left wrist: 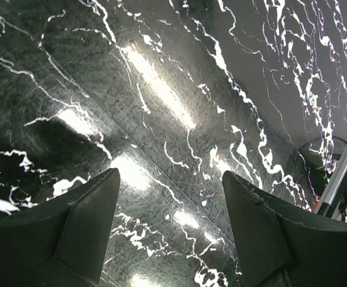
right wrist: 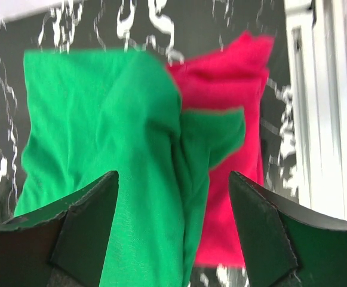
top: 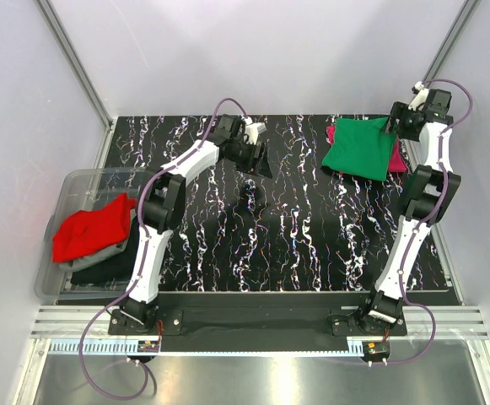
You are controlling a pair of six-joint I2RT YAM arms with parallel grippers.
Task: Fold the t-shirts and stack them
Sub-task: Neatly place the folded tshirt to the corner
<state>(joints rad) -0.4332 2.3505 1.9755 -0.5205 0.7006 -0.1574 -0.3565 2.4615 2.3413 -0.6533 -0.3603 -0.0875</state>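
Observation:
My right gripper will next lower its open fingers over both sides of the raised fold of the green t-shirt's bunched far corner [top: 385, 129] [right wrist: 174, 148] below, since the fold stands up for a pinch.
A folded bright green t-shirt [top: 357, 150] lies at the back right of the table, on top of a magenta-pink t-shirt [top: 398, 158] that sticks out on its right. My right gripper [top: 391, 127] hovers over their far right edge, open and empty. In the right wrist view my right gripper [right wrist: 173, 182] has its jaws apart above the green shirt [right wrist: 95, 119] and the pink shirt [right wrist: 233, 89]. My left gripper [top: 255, 158] is open and empty above bare table at the back middle; the left wrist view shows the gripper [left wrist: 170, 179] over marble only. A red shirt [top: 93, 226] tops grey [top: 116, 250] and black [top: 101, 268] shirts.
The red, grey and black shirts sit in a clear plastic bin [top: 69, 187] on the table's left side. The black marbled table [top: 295, 236] has a white rail [right wrist: 316, 89] along its right side. Grey walls and metal posts enclose the back.

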